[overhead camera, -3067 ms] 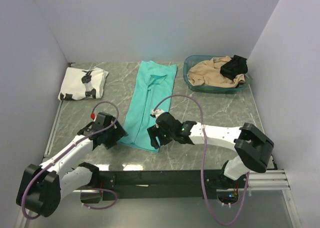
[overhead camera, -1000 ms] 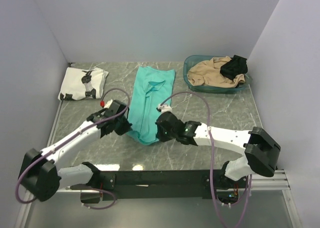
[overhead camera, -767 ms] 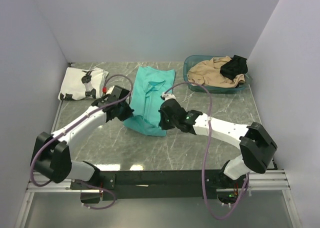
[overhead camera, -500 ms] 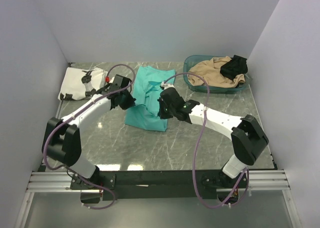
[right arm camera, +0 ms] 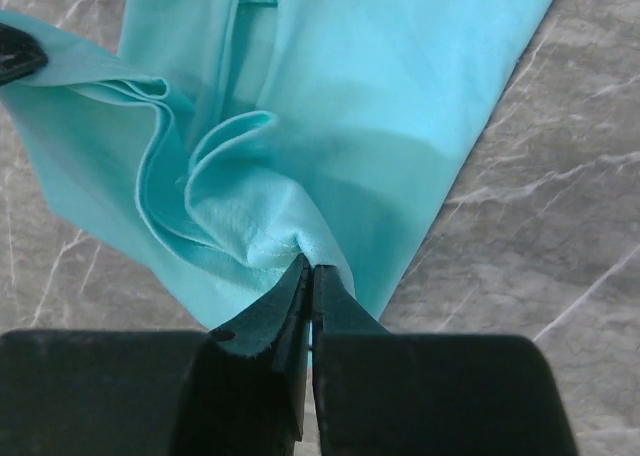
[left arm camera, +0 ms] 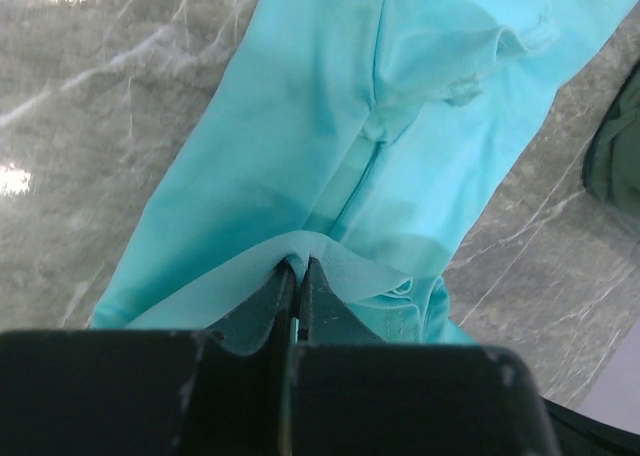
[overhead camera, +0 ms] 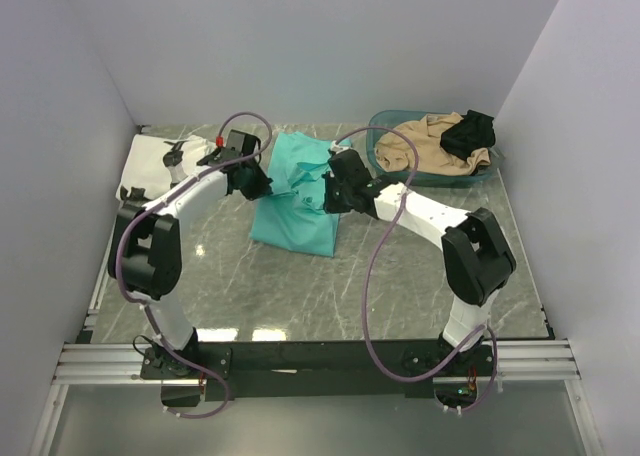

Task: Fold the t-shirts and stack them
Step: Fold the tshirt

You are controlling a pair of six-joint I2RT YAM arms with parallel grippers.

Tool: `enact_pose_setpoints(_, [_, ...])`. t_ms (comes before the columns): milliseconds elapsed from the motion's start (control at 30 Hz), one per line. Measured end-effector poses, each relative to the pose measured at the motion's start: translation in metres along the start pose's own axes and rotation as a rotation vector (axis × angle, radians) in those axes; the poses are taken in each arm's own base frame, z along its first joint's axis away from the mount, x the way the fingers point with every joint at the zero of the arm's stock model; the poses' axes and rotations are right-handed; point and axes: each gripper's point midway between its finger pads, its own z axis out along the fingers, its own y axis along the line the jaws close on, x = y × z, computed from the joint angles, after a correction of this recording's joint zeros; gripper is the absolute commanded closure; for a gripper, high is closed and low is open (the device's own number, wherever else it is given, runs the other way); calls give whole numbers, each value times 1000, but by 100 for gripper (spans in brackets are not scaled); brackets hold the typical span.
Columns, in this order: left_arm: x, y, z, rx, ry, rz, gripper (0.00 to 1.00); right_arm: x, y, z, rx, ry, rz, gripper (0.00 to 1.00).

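The teal t-shirt's far part is below and outward of my left gripper, which next should ease it out and down to release the still-raised hem corner there.
The teal t-shirt (overhead camera: 298, 201) lies doubled over in the middle of the table, its near end lifted and carried toward the far end. My left gripper (overhead camera: 262, 186) is shut on its left hem corner (left arm camera: 300, 248). My right gripper (overhead camera: 324, 198) is shut on the right corner (right arm camera: 305, 248), where the cloth bunches in folds. Both grippers hang over the far half of the shirt. The white t-shirt with black figures (overhead camera: 150, 166) lies folded at the far left, partly hidden behind my left arm.
A teal basket (overhead camera: 385, 136) at the far right holds a tan garment (overhead camera: 425, 141) and a small black garment (overhead camera: 470, 131). White walls close the table on three sides. Grey marble tabletop (overhead camera: 300, 296) lies bare in front of the shirt.
Both grippers have carried the shirt's near hem away from me toward the collar end, so the long shirt now lies folded roughly in half. Both arms stretched farther out.
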Motion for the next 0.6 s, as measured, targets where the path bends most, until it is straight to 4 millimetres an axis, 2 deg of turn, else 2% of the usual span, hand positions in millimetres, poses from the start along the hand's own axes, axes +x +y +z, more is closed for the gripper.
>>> enact_pose_setpoints(467, [-20, -11, 34, 6, 9, 67, 99, -11, -18, 31, -16, 49, 28, 91])
enact_pose_setpoints(533, [-22, -12, 40, 2, 10, 70, 99, -13, -19, 35, -19, 52, 35, 88])
enact_pose_setpoints(567, [-22, -11, 43, -3, 13, 71, 96, -14, -21, 37, -18, 53, 40, 87])
enact_pose_setpoints(600, [-22, -9, 46, -6, 15, 72, 91, -15, -22, 40, -19, 54, 45, 79])
